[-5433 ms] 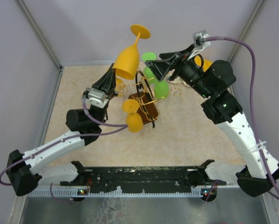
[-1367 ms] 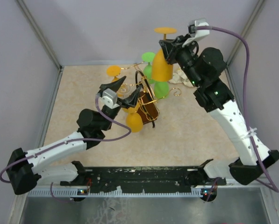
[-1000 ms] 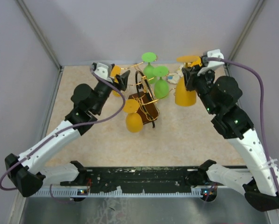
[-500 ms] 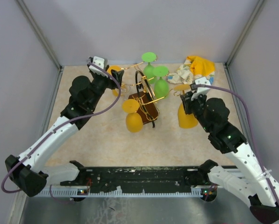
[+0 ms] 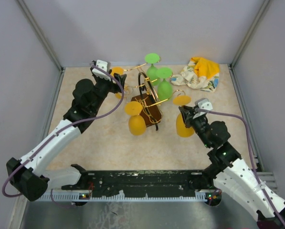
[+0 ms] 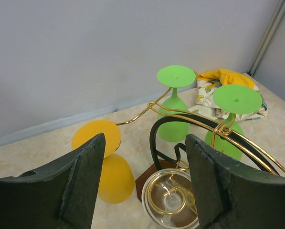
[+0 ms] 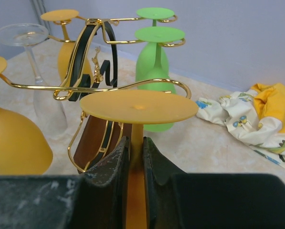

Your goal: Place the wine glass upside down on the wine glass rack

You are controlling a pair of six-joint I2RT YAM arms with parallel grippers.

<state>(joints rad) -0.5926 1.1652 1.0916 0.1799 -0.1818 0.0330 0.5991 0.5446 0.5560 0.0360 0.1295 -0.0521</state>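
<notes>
My right gripper turns and carries the stem outward into the empty gold curl (image 5: 180, 91) (image 7: 183, 88) next, then releases, as that curl lies just outward of the foot disc.
My right gripper (image 5: 189, 115) (image 7: 136, 143) is shut on the stem of an orange wine glass (image 5: 183, 125) (image 7: 138, 106), held upside down with its foot disc on top. The glass hangs low, just right of the wine glass rack (image 5: 147, 101) (image 7: 104, 71), its foot close beside the curl of the rack's right gold arm (image 7: 179, 88), on the side toward my base. The rack's brown wooden base (image 5: 151, 113) (image 7: 101, 138) sits mid-table. At the rack's back left my left gripper (image 5: 116, 78) (image 6: 146, 138) stands open above an upside-down clear glass (image 6: 173, 198), holding nothing.
Upside down at the rack are two green glasses (image 5: 163, 88) (image 7: 156, 71), an orange glass (image 5: 136, 123) at the front left and another orange glass (image 5: 116, 71) (image 6: 109, 167) at the back left. A yellow-and-white cloth (image 5: 199, 72) (image 7: 257, 112) lies crumpled at the back right.
The right arm has brought the orange glass down and forward from high over the rack to low beside the rack's right arm. The left gripper has moved a little to the left over the last second.
</notes>
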